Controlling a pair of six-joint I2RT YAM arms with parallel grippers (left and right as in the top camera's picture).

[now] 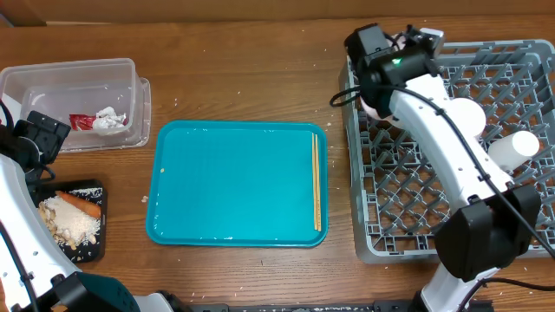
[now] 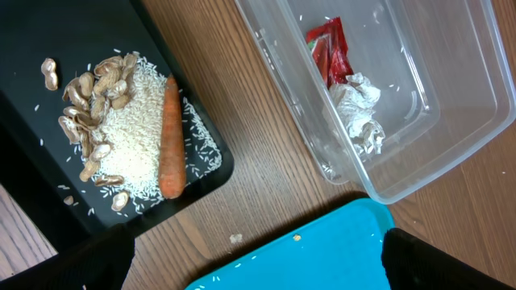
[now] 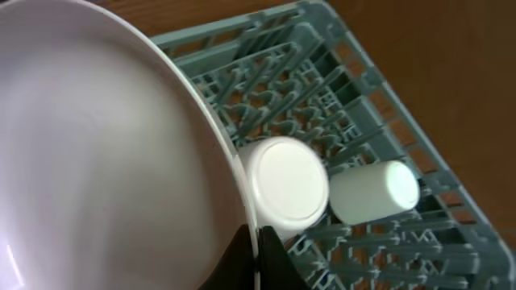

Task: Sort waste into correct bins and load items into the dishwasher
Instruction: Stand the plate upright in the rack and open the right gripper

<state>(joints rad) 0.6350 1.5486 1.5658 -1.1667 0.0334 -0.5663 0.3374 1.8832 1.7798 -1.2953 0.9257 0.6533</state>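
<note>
I will lower my right gripper slightly over the rack's far corner and release the large white dish's rim, because the dish already hangs above that spot.
My right gripper [image 3: 256, 242] is shut on the rim of a large white dish [image 3: 105, 145] and holds it over the grey dish rack [image 1: 373, 243], near its far left corner [image 1: 390, 61]. Two small white cups [image 3: 375, 192] lie in the rack. My left gripper [image 2: 258, 270] is open and empty above the table, between the black tray and the clear tub. The black tray [image 2: 32, 129] holds beige scraps [image 2: 121, 137] and a carrot [image 2: 169, 137]. The clear tub [image 2: 451, 137] holds a red wrapper [image 2: 330, 48] and a crumpled napkin [image 2: 359, 113]. Chopsticks [image 1: 316, 182] lie on the teal tray.
The teal serving tray [image 1: 234, 182] sits mid-table between the bins and the rack. Small crumbs lie on the wood [image 2: 235, 238] and on the teal tray's corner. My left arm [image 1: 17, 208] runs along the table's left edge.
</note>
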